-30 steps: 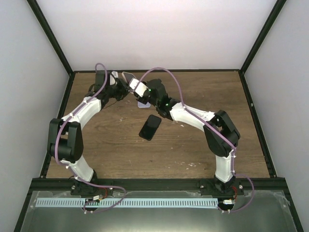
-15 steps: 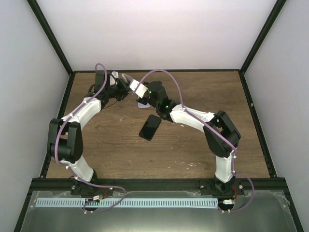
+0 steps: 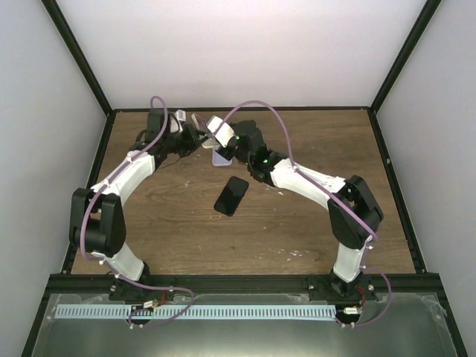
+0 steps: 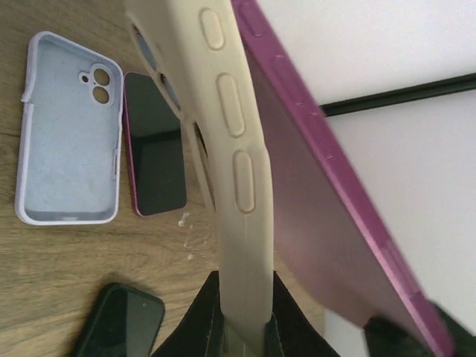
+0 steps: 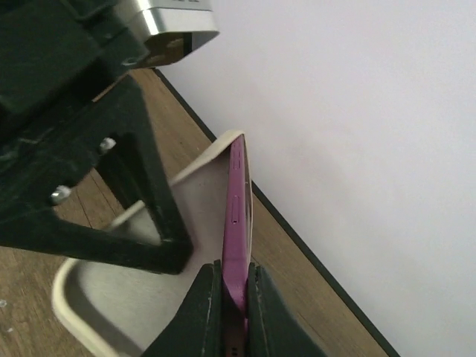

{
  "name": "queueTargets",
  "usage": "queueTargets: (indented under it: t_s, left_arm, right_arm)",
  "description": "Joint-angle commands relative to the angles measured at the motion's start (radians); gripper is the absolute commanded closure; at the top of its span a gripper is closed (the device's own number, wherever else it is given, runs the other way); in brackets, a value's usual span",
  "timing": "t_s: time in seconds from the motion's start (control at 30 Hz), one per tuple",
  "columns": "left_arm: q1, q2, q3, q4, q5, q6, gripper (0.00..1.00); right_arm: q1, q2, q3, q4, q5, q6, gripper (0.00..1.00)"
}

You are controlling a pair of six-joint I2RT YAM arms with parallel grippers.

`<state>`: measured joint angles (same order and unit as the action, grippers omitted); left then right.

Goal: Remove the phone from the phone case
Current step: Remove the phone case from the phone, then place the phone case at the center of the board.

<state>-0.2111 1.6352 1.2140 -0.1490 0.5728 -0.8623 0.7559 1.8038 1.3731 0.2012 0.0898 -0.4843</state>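
Observation:
I should next lower the cream phone case in my left gripper onto the bare wood beside the lavender case and let go, because the red-edged phone is on its other side.
My left gripper is shut on the edge of a cream phone case and holds it up off the table. A magenta phone angles away from the case, one end still by it. My right gripper is shut on the magenta phone's edge, with the cream case to its left. In the top view both grippers meet at the back of the table, left and right, with the case between them.
On the wooden table lie an empty lavender case, a red-edged phone beside it and a black phone. The lavender case lies just below the grippers. The back wall is close behind.
The right arm has shifted up and to the right, drawing the magenta phone further from the cream case. The left gripper has held the case nearly still.

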Motion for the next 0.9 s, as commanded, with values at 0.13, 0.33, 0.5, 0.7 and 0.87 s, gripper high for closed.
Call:
queueTargets:
  t_s: [0.13, 0.33, 0.5, 0.7, 0.87]
  left_arm:
    - [0.037, 0.006, -0.025, -0.163, -0.17, 0.163, 1.0]
    - [0.07, 0.012, -0.02, -0.138, -0.117, 0.261, 1.0]
    - [0.136, 0.088, 0.061, -0.182, 0.027, 0.443, 1.0]
    - [0.177, 0.274, 0.257, -0.337, 0.148, 0.639, 1.0]
    - [0.198, 0.419, 0.388, -0.427, 0.189, 0.695, 1.0]
  right_arm:
    - [-0.062, -0.169, 0.053, 0.098, 0.097, 0.083, 0.99]
    - [-0.099, -0.213, 0.016, 0.07, 0.053, 0.083, 0.99]
    - [-0.162, -0.241, -0.037, 0.033, 0.017, 0.08, 0.99]
    - [-0.219, -0.267, -0.086, -0.006, -0.015, 0.078, 0.99]
    - [-0.245, -0.275, -0.105, -0.035, -0.012, 0.077, 0.99]
